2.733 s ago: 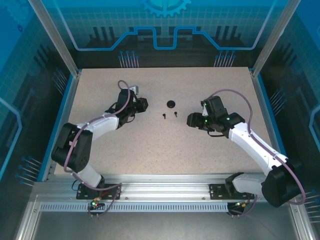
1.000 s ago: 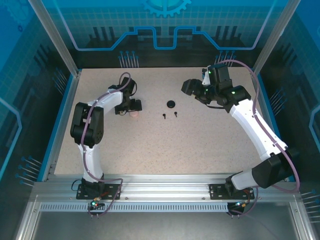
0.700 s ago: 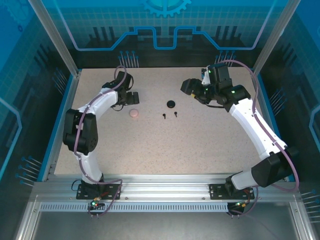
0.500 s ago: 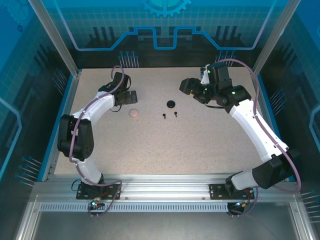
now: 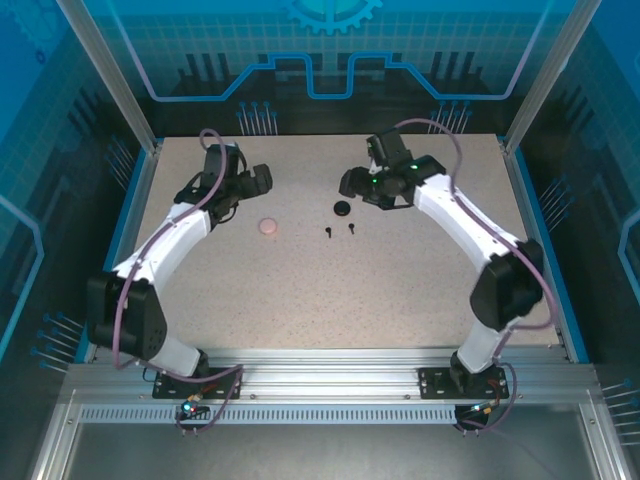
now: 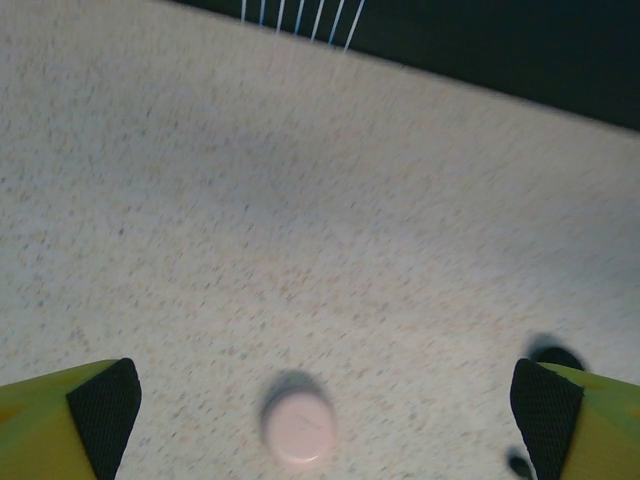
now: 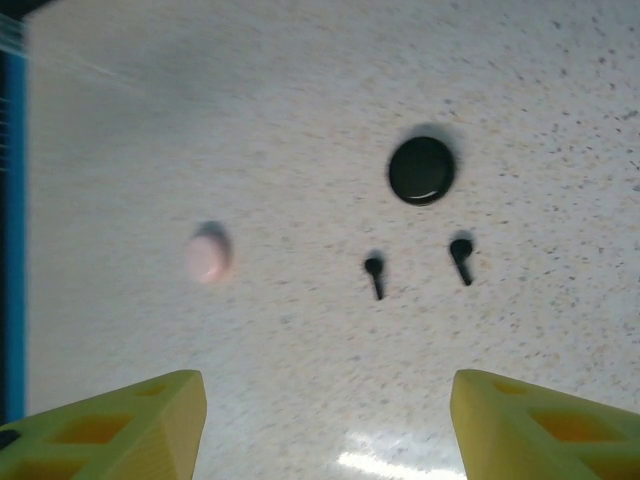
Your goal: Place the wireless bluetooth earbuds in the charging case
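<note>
My right gripper lowers its open fingers astride the case next and closes. The round black charging case (image 5: 342, 208) lies below, and both earbuds lie outside it.
Two black earbuds (image 5: 329, 233) (image 5: 352, 227) lie side by side on the speckled table, just in front of a round black charging case (image 5: 342, 208). The right wrist view looks down on the earbuds (image 7: 374, 272) (image 7: 461, 255) and the black case (image 7: 421, 170). A round pale pink case (image 5: 267, 227) lies to their left, lid shut (image 6: 298, 428). My left gripper (image 5: 260, 180) hovers open behind the pink case, nothing between its fingers (image 6: 105, 400). My right gripper (image 5: 350, 186) hangs open above and behind the black case, with empty fingers (image 7: 130, 420).
The blue frame rail (image 5: 122, 230) runs along the table's left edge, and the dark back wall (image 6: 480, 40) lies beyond the far edge. Bare tabletop (image 5: 330, 300) stretches from the earbuds toward the arm bases.
My left gripper has drawn back and away from the pink case, which stays on the table. My right arm has swung left, over the black case.
</note>
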Available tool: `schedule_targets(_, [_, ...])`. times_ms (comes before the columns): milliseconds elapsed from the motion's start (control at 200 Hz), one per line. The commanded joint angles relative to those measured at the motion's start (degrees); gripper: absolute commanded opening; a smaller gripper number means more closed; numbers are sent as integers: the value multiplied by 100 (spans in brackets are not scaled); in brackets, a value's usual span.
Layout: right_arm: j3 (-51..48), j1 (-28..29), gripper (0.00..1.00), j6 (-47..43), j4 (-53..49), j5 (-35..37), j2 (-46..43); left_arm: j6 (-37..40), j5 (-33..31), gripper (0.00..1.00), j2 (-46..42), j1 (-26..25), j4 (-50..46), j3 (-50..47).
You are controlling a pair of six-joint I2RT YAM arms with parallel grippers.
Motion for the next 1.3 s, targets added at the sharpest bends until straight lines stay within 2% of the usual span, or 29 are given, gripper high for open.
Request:
schedule_targets(0, [521, -18, 65, -224, -406, 296, 559, -347, 60, 99, -664, 41, 781, -504])
schedule_targets(120, [1371, 42, 64, -435, -842, 510, 1460, -506, 144, 99, -1307, 51, 1494, -1140])
schedule_targets(330, [3297, 170, 63, -818, -1748, 1196, 3119, -693, 693, 99, -1351, 41, 548, -804])
schedule_targets(540, [4838, 289, 64, -1230, -2355, 1588, 4410, -843, 1188, 99, -1221, 41, 725, -889])
schedule_targets(810, [5019, 281, 65, -1382, -2247, 1632, 4925, -1045, 1535, 99, -898, 43, 704, -729])
schedule_targets(1156, [5064, 220, 60, -1394, -2163, 1419, 5266, -1091, 1814, 99, -691, 38, 869, -679])
schedule_targets(1296, [5051, 193, 58, -1374, -2172, 1332, 5304, -1331, 1741, 99, -624, 42, 889, -671])
